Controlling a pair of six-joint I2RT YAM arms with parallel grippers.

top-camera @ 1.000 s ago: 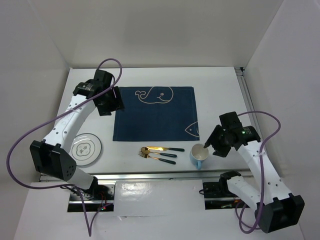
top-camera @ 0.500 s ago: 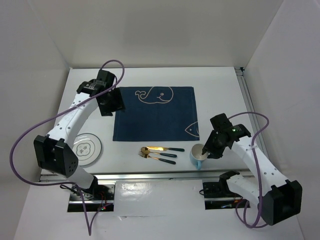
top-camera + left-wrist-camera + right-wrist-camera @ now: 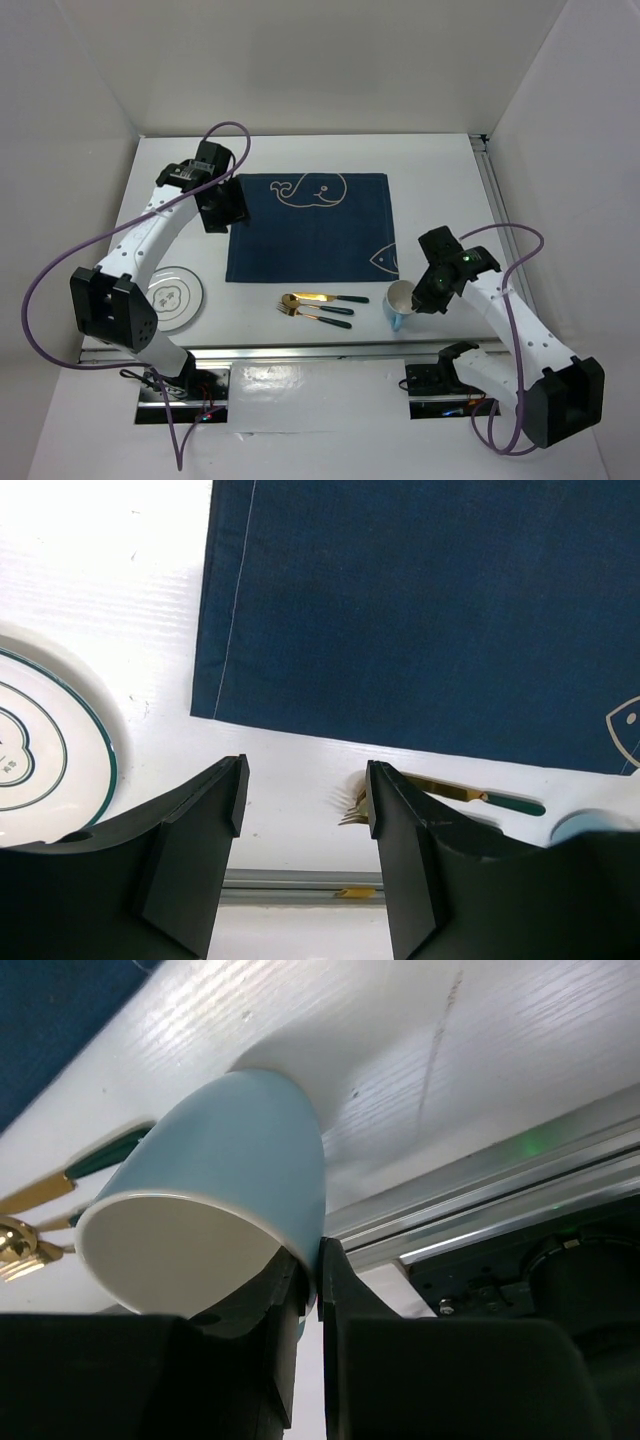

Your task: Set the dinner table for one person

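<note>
I need to move the cup [image 3: 399,302] outward next with my right gripper, onto the placemat's far corner [image 3: 371,188] beside the whale, because that corner is empty.
On the white dinner table [image 3: 430,170] lies a navy whale-print placemat [image 3: 310,228] [image 3: 420,610]. Near the front edge a light blue cup [image 3: 399,302] [image 3: 215,1190] leans tilted. My right gripper [image 3: 420,298] [image 3: 318,1290] is shut on its rim, one finger inside and one outside. Left of the cup lies gold cutlery with green handles [image 3: 318,305] [image 3: 470,796]. A white plate with a green rim [image 3: 172,297] [image 3: 40,750] sits at the front left. Above the placemat's left edge, my left gripper [image 3: 222,205] [image 3: 305,800] is open, with nothing between its fingers.
Silver rails run along the table's front edge [image 3: 320,350] [image 3: 480,1210] and right edge [image 3: 492,190]. White walls enclose the table at the back and sides. A purple cable [image 3: 60,270] loops off the left arm.
My right gripper has moved left onto the cup and shut on its rim, and the cup has tipped. The left gripper has shifted slightly and its jaws have narrowed a little.
</note>
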